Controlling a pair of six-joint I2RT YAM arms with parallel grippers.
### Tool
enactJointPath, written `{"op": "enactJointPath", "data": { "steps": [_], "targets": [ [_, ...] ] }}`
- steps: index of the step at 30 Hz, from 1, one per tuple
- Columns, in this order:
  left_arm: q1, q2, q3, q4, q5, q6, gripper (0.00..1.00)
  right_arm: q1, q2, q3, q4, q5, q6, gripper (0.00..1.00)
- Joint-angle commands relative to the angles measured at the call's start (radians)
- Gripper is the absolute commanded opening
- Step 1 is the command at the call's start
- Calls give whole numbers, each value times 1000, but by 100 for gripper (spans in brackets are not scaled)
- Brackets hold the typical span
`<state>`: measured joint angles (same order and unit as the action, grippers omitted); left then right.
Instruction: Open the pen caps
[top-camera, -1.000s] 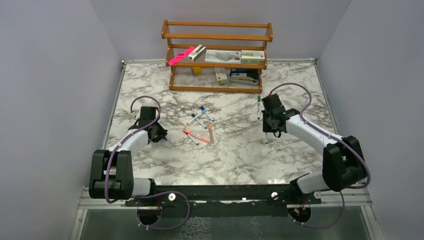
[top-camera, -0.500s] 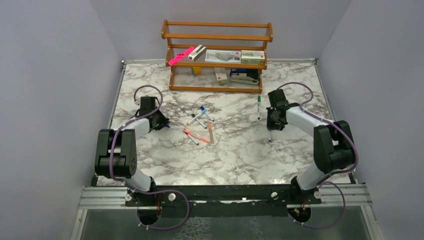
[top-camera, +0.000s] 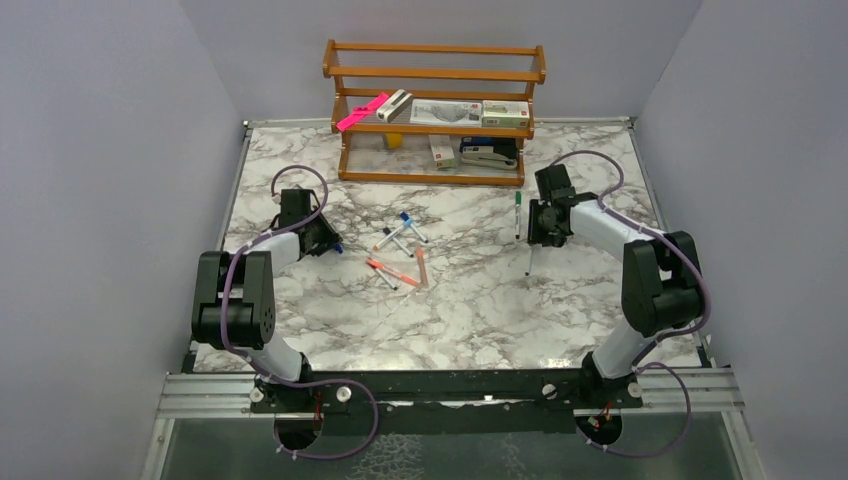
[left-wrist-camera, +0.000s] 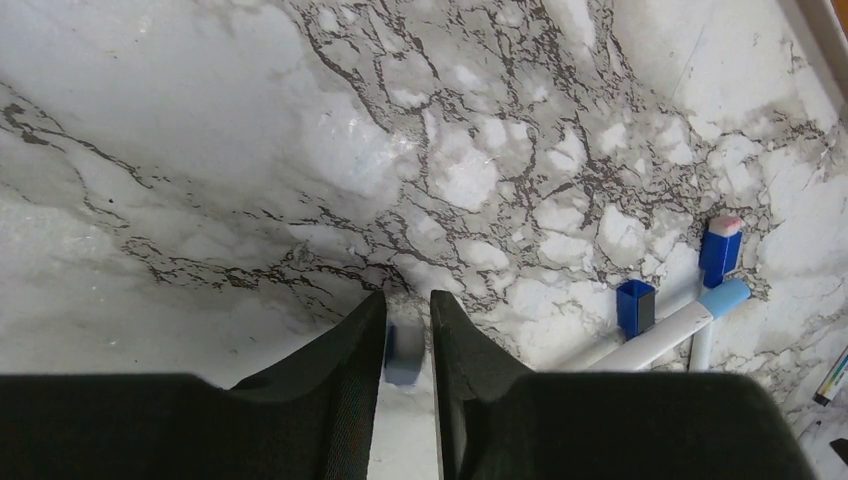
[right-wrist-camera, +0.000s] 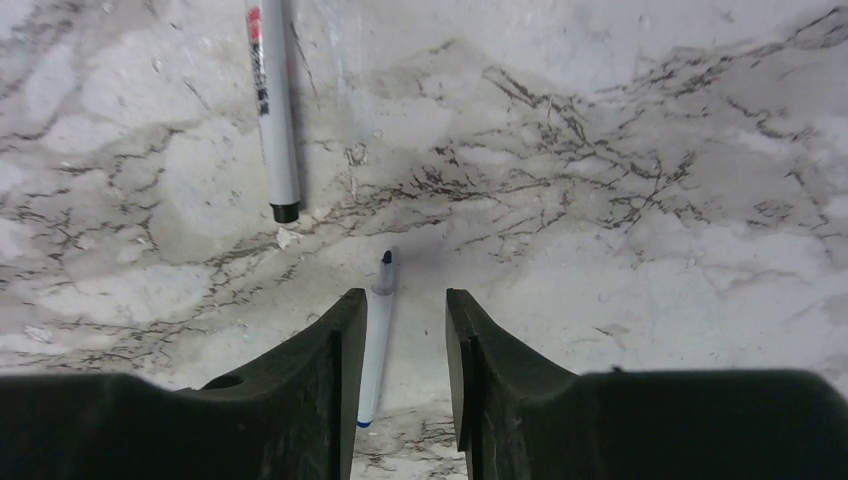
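Note:
The white pen beyond still has its green cap on, so my right gripper will next move outward and down onto the pen's printed body (top-camera: 518, 214) (right-wrist-camera: 262, 60) and close on it.
My left gripper (left-wrist-camera: 407, 312) hangs low over the marble at the left (top-camera: 327, 240), its jaws a narrow gap apart. A small blue pen cap (left-wrist-camera: 404, 352) shows blurred in that gap, narrower than it and not pinched. My right gripper (right-wrist-camera: 398, 310) is open (top-camera: 541, 234). Under it on the table lies an uncapped white pen (right-wrist-camera: 377, 340) with a dark tip and a blue end (top-camera: 529, 262). A capped white pen (right-wrist-camera: 272, 110) lies just beyond it (top-camera: 517, 212). Several more pens (top-camera: 400, 255) are scattered mid-table. Two of them, with dark blue caps (left-wrist-camera: 635, 305), show in the left wrist view.
A wooden shelf rack (top-camera: 430, 178) stands at the back of the table. It carries a pink bar (top-camera: 362, 112), boxes (top-camera: 505, 112) and a black stapler (top-camera: 490, 155). Grey walls close in the left, right and back sides.
My right gripper has opened and let go of the white pen, which now lies on the table. The right arm drew back toward the shelf. My left jaws parted slightly.

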<state>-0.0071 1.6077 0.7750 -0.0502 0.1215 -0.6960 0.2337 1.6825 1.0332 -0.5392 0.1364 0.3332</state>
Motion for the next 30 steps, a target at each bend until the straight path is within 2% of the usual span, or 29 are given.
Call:
{"op": "enactJointPath", "data": {
  "steps": [1,5,12,14,17,18,19,20,25,30],
  "targets": [
    [1,7,-61,-51,35,8,30,-5,-36,70,-36,3,-23,36],
    [1,-11,-58,-63,23,1,43,-5,-37,104,-54,-5,-28,38],
    [4,-60,-30,-89,29,3,44,-5,-10,179,-48,-39,-28,39],
    [4,-86,-17,-98,42,10,47,-5,17,219,-47,-58,-27,39],
    [3,-161,-30,-73,76,25,65,-5,64,278,-41,-79,-25,39],
    [4,-210,-45,-57,85,25,74,-5,90,298,-39,-84,-23,39],
    [3,-247,-60,-39,97,27,91,-5,108,318,-39,-89,-17,39],
    [4,-277,-72,-22,108,28,98,-5,132,340,-40,-96,-15,39],
    [4,-324,-63,-35,165,40,99,-5,256,442,-60,-81,-7,39],
    [4,-344,-73,-46,193,45,99,-5,331,465,-68,-26,-4,38]
  ]
}}
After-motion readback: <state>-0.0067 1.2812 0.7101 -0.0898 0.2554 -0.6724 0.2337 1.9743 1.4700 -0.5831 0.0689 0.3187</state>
